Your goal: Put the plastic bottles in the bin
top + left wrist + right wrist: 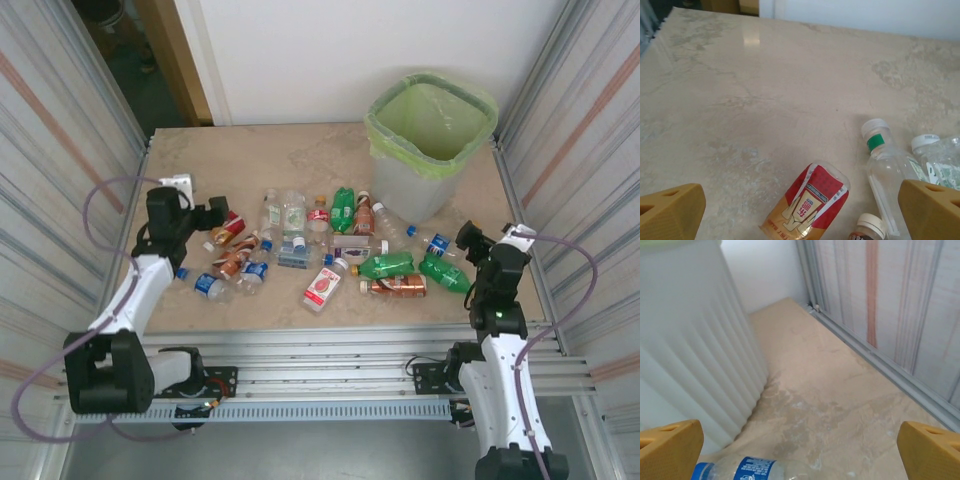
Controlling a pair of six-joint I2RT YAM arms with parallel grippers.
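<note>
The red bottle lies below my left gripper, at an angle to its fingers. My left gripper needs to turn its fingers in line with the bottle, go down and close around the bottle's label [230,229] [809,204].
Several plastic bottles [330,250] lie scattered across the middle of the table. The bin [405,190], lined with a green bag, stands at the back right. My left gripper [215,213] hovers open over a red-and-yellow-labelled bottle [228,228], which lies between the yellow fingers [670,212] in the left wrist view as the red bottle [810,200], untouched. A clear white-capped bottle [885,165] lies to its right. My right gripper [468,240] is open beside a clear blue-labelled bottle [437,243]. The right gripper [800,450] is empty, with the blue-labelled bottle [740,470] at the lower left.
The bin's ribbed wall [690,340] stands close on the left in the right wrist view. Striped side walls [570,150] in metal frames enclose the table on both sides. Green bottles [385,265] and a brown one [395,287] lie near the right arm. A white part of the arm sits behind the left gripper.
</note>
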